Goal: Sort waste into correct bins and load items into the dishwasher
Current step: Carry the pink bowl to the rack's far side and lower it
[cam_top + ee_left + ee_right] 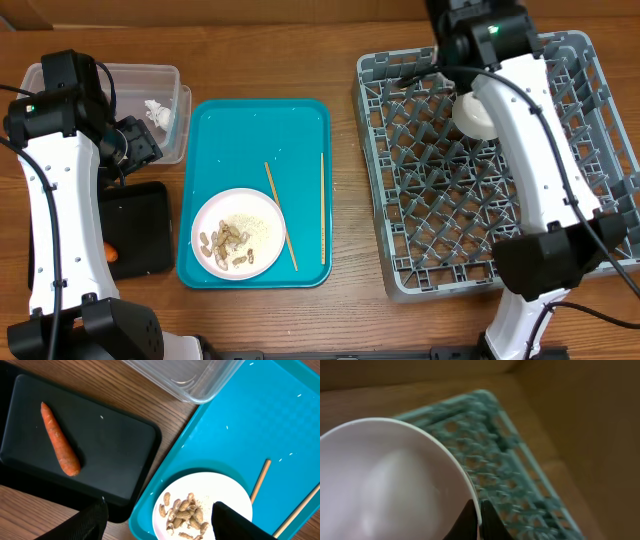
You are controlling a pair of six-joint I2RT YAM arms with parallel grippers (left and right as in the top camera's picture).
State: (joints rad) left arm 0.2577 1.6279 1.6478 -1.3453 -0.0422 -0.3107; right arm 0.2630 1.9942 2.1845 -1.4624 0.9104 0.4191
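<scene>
My right gripper lowers the pink bowl (385,480) onto the dish rack's far wires next and lets go of the bowl's rim, since those wires lie below my gripper.
My right gripper (477,521) is shut on the rim of a pink bowl (385,480) and holds it over the far part of the grey dish rack (440,230); a white bowl already in the rack shows in the overhead view (474,116). My left gripper (162,522) is open and empty, above the edge of the teal tray beside the black tray (115,445). An orange carrot (60,440) lies on the black tray. A white plate (262,212) holding peanut shells (186,512) and rice crumbs sits on the teal tray. Two chopsticks (281,216) (323,208) lie beside it. A white tissue (158,112) lies in the clear tub (150,72).
The teal tray (250,130) lies at mid-table between the bins and the rack. The black tray (140,235) sits at the front left, below the tub. A cardboard wall runs along the table's far edge. No red wrapper shows.
</scene>
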